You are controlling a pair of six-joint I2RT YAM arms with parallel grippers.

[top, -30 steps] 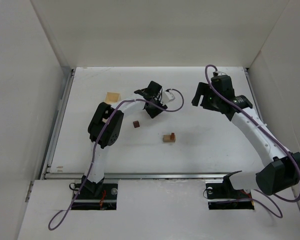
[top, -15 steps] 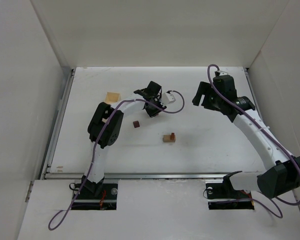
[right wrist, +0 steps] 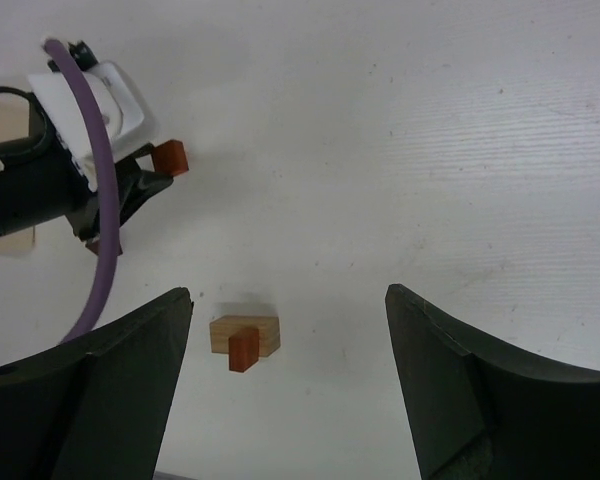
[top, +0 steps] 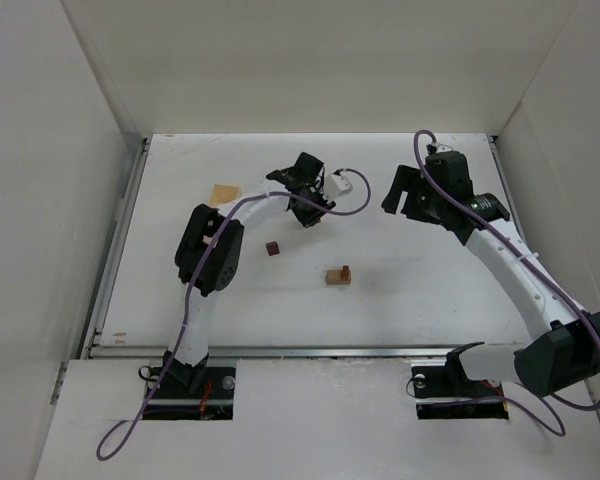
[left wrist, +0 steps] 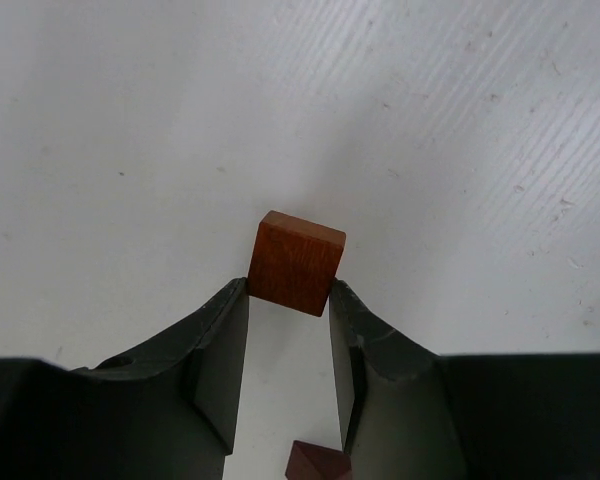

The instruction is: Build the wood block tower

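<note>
The reddish-orange cube sticks out from my left gripper's fingers, so my open right gripper will next tilt and come across toward my left gripper, onto the cube's exposed end (right wrist: 173, 157).
My left gripper (top: 308, 212) is shut on a reddish-orange cube (left wrist: 296, 262), pinched between its fingertips and held above the table; the cube also shows in the right wrist view (right wrist: 170, 157). A dark brown pyramid (top: 272, 248) lies on the table, seen below the left gripper (left wrist: 288, 290) at the bottom edge of the left wrist view (left wrist: 320, 463). A light tan oblong block (top: 334, 277) lies mid-table with another reddish-orange cube (top: 345, 270) on it; both show in the right wrist view (right wrist: 245, 335). My right gripper (top: 398, 200) is wide open and empty, up and to the right of the blocks.
A pale open box (top: 223, 193) lies on the table to the left of the left gripper. White walls enclose the table on the left, right and far sides. A purple cable (right wrist: 95, 190) loops off the left wrist.
My left gripper has moved slightly toward the far side with the reddish-orange cube in it. The right arm has barely moved.
</note>
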